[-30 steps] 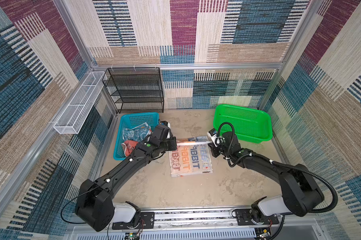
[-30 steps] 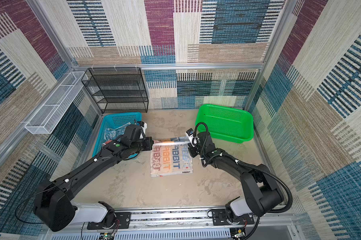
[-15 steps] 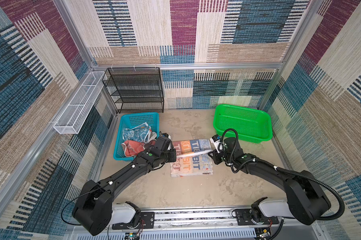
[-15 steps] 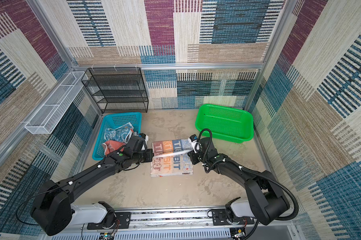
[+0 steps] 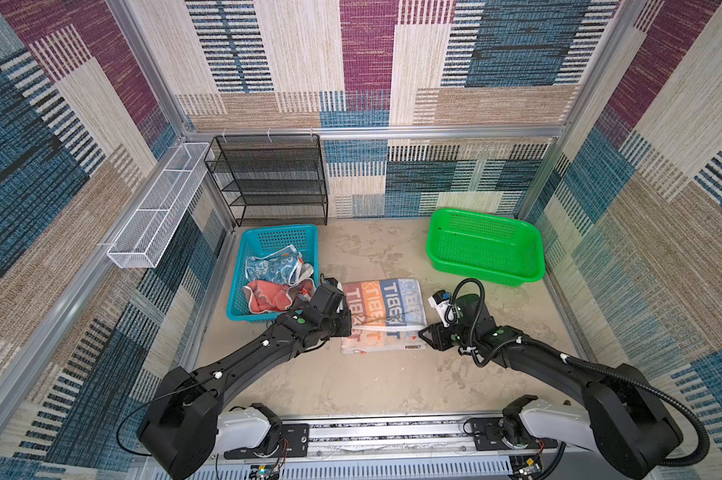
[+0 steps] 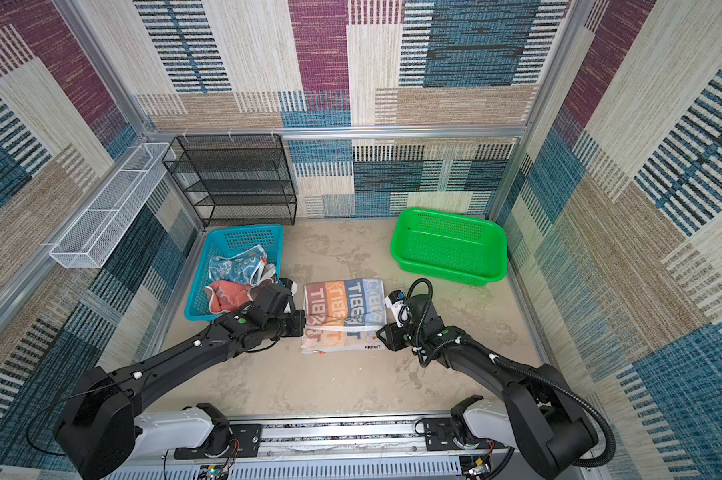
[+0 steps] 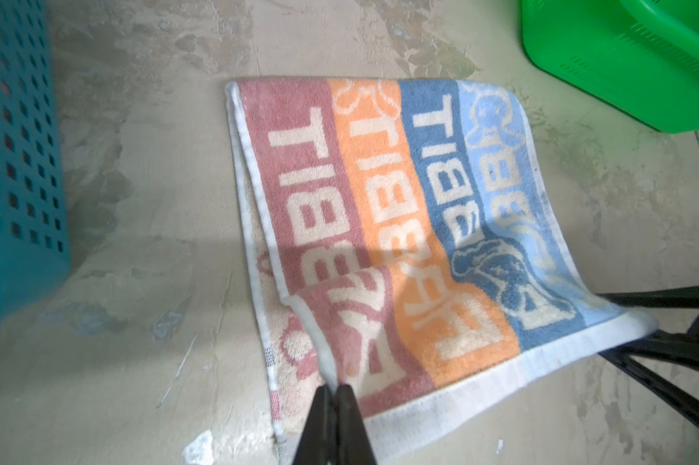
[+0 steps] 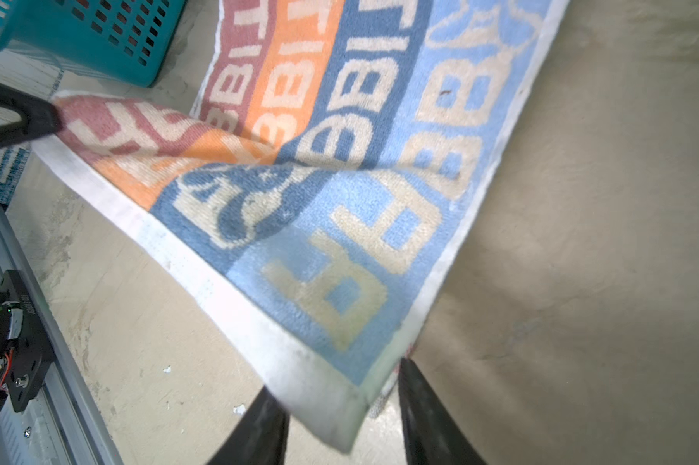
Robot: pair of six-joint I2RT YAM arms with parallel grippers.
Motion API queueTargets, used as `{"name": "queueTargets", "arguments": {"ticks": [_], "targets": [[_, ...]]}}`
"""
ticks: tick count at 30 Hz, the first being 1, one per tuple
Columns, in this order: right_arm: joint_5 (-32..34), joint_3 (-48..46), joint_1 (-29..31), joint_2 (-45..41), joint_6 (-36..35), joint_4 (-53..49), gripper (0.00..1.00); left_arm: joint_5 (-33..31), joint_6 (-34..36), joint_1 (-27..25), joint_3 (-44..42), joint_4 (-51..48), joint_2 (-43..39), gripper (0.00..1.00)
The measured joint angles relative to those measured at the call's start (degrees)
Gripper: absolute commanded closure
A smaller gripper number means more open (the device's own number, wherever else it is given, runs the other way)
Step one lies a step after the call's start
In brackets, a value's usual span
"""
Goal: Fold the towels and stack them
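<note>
The lower layer's near corner (image 5: 346, 348) still lies uncovered below and back of my left gripper, which should next move back and down to release its hem over it.
The orange-and-blue lettered towel (image 5: 382, 309) (image 6: 344, 309) lies mid-table, its upper layer folded over toward the near edge. My left gripper (image 5: 351, 328) (image 7: 335, 388) is shut on that layer's left white-hemmed corner and holds it slightly raised. At the right corner my right gripper (image 5: 423, 332) (image 8: 336, 378) stands open, and the towel's corner (image 8: 340, 418) hangs loose between its fingers. Two more towels sit crumpled in the blue basket (image 5: 276, 230): a blue one with white faces (image 5: 274, 266) and a coral one (image 5: 268, 297).
An empty green basket (image 5: 486, 270) stands at the back right. A black wire rack (image 5: 268, 178) stands against the back wall. A white wire tray (image 5: 155, 208) hangs on the left wall. The blue basket is close beside my left wrist.
Both grippers have carried the towel's far edge over toward the near edge, folding it. The right gripper has opened and let go of its corner. The left stays shut.
</note>
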Motion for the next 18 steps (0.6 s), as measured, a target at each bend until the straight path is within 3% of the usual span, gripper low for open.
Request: {"name": "queueTargets", "arguments": {"ticks": [5, 9, 12, 13, 15, 18], "targets": [[0.26, 1.14, 0.00, -3.82, 2.34, 0.13, 0.38, 0.00, -1.51, -1.60, -2.64, 0.17, -2.01, 1.00], [0.52, 2.91, 0.00, -5.49, 3.89, 0.22, 0.28, -0.11, -3.23, -2.62, -4.85, 0.17, -3.34, 0.91], [0.66, 4.02, 0.00, -5.66, 4.79, 0.17, 0.28, -0.92, -4.04, -2.91, -5.92, 0.17, -4.28, 0.69], [0.68, 4.17, 0.00, -5.64, 5.03, 0.22, 0.28, -0.90, -4.15, -2.93, -6.12, 0.15, -4.59, 0.56], [1.09, 4.28, 0.00, -5.33, 5.49, 0.20, 0.28, -0.92, -4.37, -3.08, -6.36, 0.09, -5.35, 0.39], [2.67, 4.76, 0.00, -3.63, 6.40, 0.24, 0.28, -1.11, -4.48, -3.19, -6.36, -0.37, -7.15, 0.27]]}}
